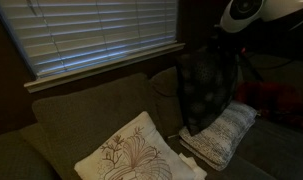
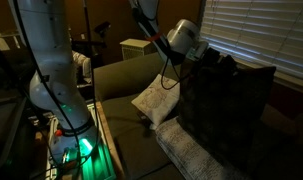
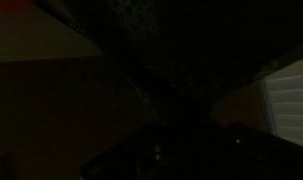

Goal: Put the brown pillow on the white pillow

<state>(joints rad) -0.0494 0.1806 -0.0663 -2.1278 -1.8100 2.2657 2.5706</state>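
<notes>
The brown pillow goes down and outward toward the couch back next for release there, since the white pillow (image 1: pixel 225 134) lies below it, just under the brown pillow's lower edge.
The brown pillow (image 1: pixel 203 90) (image 2: pixel 227 112) hangs upright, dark and square, with its top edge pinched in my gripper (image 1: pixel 219 44) (image 2: pixel 207 57), which is shut on it. Its lower edge reaches down to the white pillow (image 1: pixel 225 134) (image 2: pixel 195 156), a pale ribbed rectangle lying flat on the couch seat. The two pillows touch. The wrist view is almost black, and the brown pillow's fabric (image 3: pixel 181 50) fills most of it; my fingers show dark along the bottom there.
A cream pillow with embroidered branches (image 1: pixel 131 156) (image 2: pixel 152 97) leans on the couch beside the white one. Olive couch back cushions (image 1: pixel 86 115) stand behind. A window with blinds (image 1: pixel 91 35) is above the couch. The robot's base (image 2: pixel 66 145) stands by the couch end.
</notes>
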